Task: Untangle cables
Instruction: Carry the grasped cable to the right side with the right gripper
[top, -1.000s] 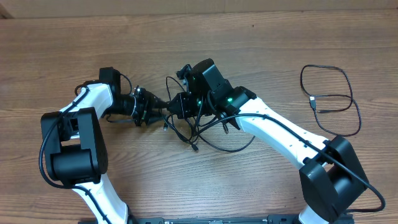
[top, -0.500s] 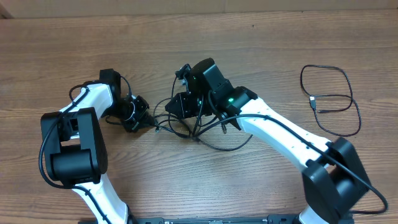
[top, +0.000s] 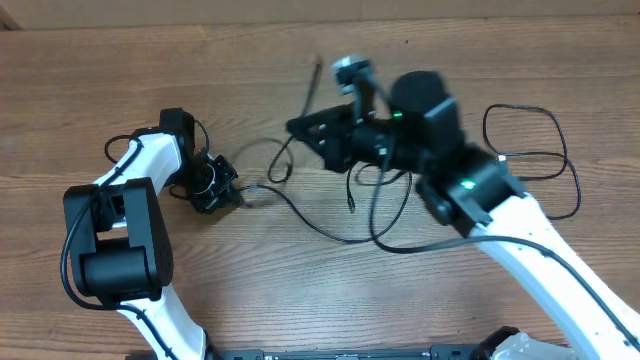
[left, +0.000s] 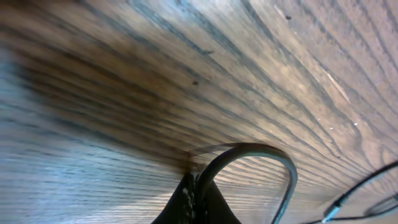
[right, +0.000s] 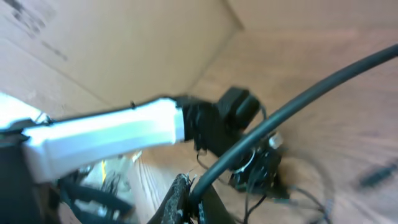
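Observation:
My right gripper swings over the coiled cable (top: 560, 153) next and goes down to release the dark cable. That coil lies lower, to the gripper's right in the overhead view, hence this move.
Thin black cables (top: 330, 233) trail loosely across the wooden table between my two arms, with a small plug (top: 350, 205) hanging mid-span. My left gripper (top: 240, 197) sits low on the table, shut on one cable; in the left wrist view that cable (left: 273, 152) arcs out from between the closed fingers (left: 186, 202). My right gripper (top: 298, 127) is raised and points left, shut on another cable (right: 298, 102), whose free end (top: 313, 80) sticks up behind it. The right wrist view is blurred. A separate cable (top: 530, 150) lies coiled at the far right.
The left arm (right: 106, 134) lies in front of the right wrist camera. A cardboard wall (right: 124, 43) stands along the table's far edge. Thicker black cords run along both arms. Bare wood (top: 110, 90) lies at the back left.
The left gripper shut on a cable and drew back to the left. The right arm has risen and swung right, stretching the bundle out into looser strands.

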